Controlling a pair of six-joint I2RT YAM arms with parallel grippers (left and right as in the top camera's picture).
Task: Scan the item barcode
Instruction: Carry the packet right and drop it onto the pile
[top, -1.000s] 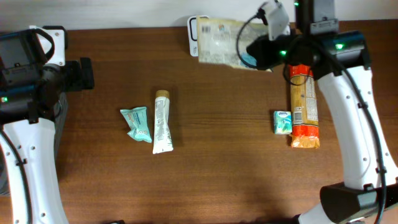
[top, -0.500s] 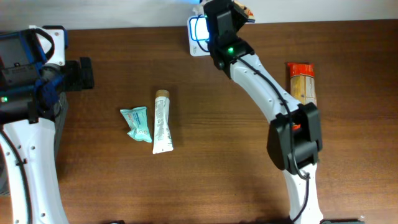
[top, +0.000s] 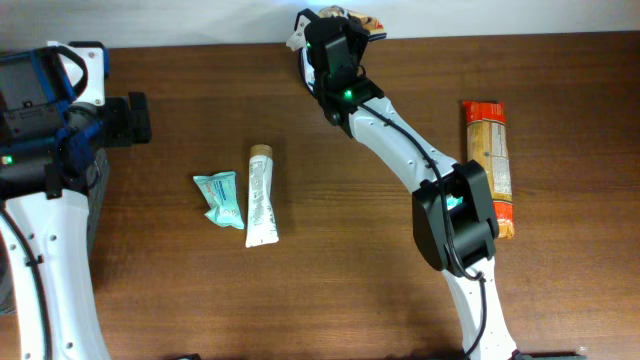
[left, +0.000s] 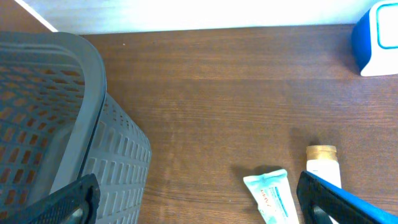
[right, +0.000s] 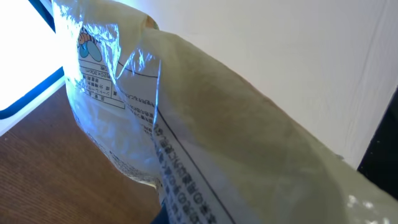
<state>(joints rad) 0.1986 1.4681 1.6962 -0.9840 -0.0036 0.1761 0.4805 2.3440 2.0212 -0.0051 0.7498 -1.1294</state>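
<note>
The bag (right: 249, 124) is already up at the lit scanner, so the robot's right gripper will next swing back and across, then go down over the orange cracker pack.
A crinkly, pale plastic bag (right: 249, 124), with a printed label, fills the right wrist view. My right gripper (top: 335, 32) is shut on the bag at the table's far edge, and the bag hides its fingers. The white and blue scanner (left: 376, 37) shows at the top right of the left wrist view; in the overhead view the right arm covers most of it. My left gripper (left: 205, 211) stands open at the far left with nothing between its fingers.
A white tube (top: 261, 195) and a teal packet (top: 220, 198) lie side by side left of centre. An orange cracker pack (top: 488, 165) lies at the right. A grey mesh basket (left: 50, 124) stands by the left gripper.
The right arm has swung from the right side across to the top centre, carrying the bag over the scanner. The left arm has not moved.
</note>
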